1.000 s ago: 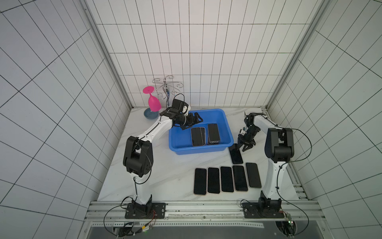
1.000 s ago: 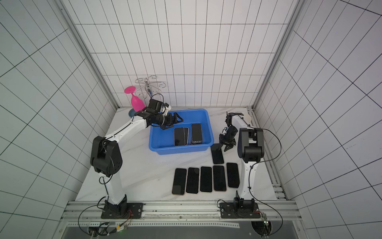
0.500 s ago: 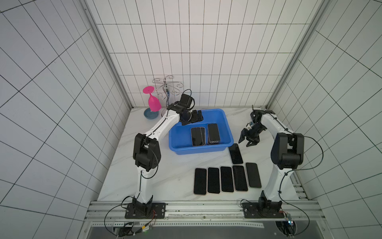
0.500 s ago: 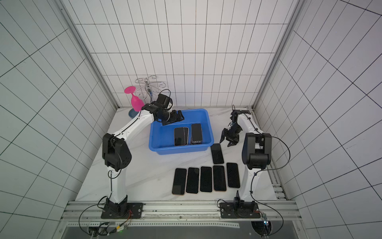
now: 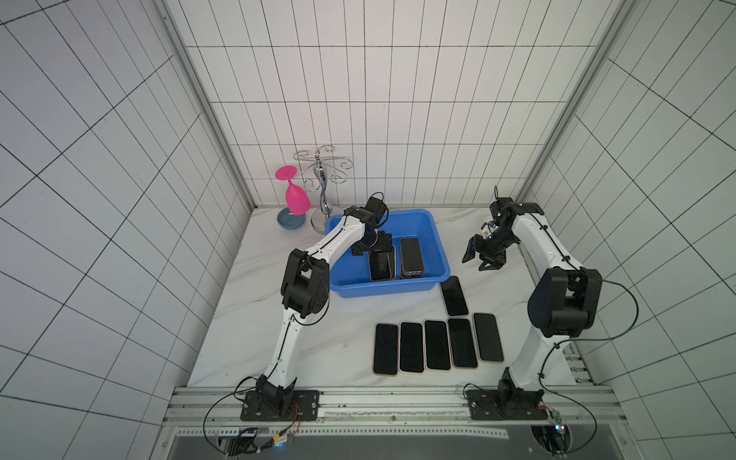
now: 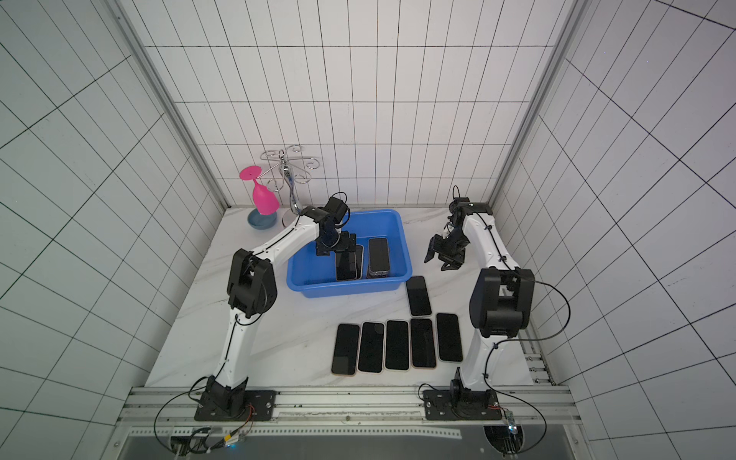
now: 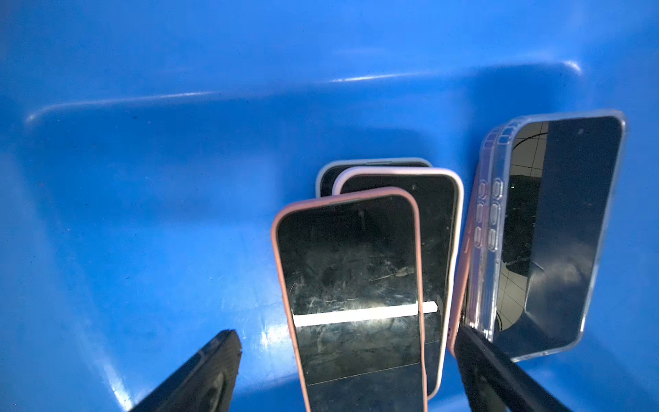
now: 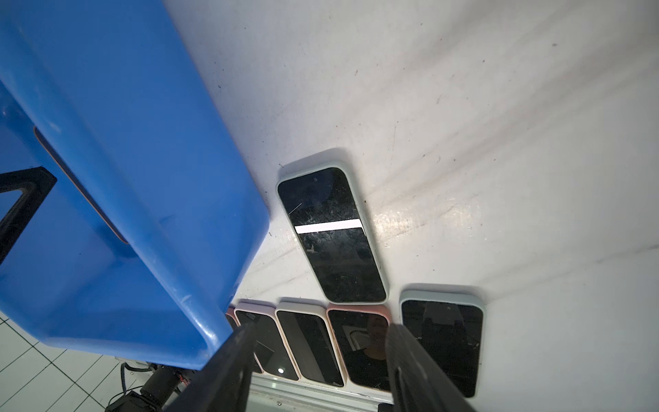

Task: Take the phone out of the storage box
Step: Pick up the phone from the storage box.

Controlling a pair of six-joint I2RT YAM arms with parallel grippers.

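My left gripper moves down next, open fingers astride the pink-cased phone, and closes on the long edges, since that phone lies uppermost on its stack.
The blue storage box [image 5: 386, 288] [image 6: 342, 288] stands at the back middle of the table. Inside it lie two stacks of phones: a pink-cased phone [image 7: 349, 278] tops one stack [image 5: 381, 265], and clear-cased phones [image 7: 563, 232] [image 5: 411, 257] form the stack beside it. My left gripper [image 5: 374, 251] [image 6: 336, 251] [image 7: 346, 335] is down inside the box, open, with its fingers on either side of the pink-cased phone and not closed on it. My right gripper [image 5: 478, 261] [image 6: 438, 261] [image 8: 322, 330] hangs open and empty above the table, right of the box.
One phone [image 5: 454, 296] [image 8: 331, 235] lies on the table by the box's front right corner. Several more phones [image 5: 437, 344] lie in a row in front of it. A pink glass [image 5: 296, 195], a chrome rack [image 5: 323, 179] and a grey-blue dish [image 5: 291, 219] stand at the back left.
My left gripper has come forward and down into the box, over the pink-cased phone. My right gripper has opened wider and lifted away from the phone on the table.
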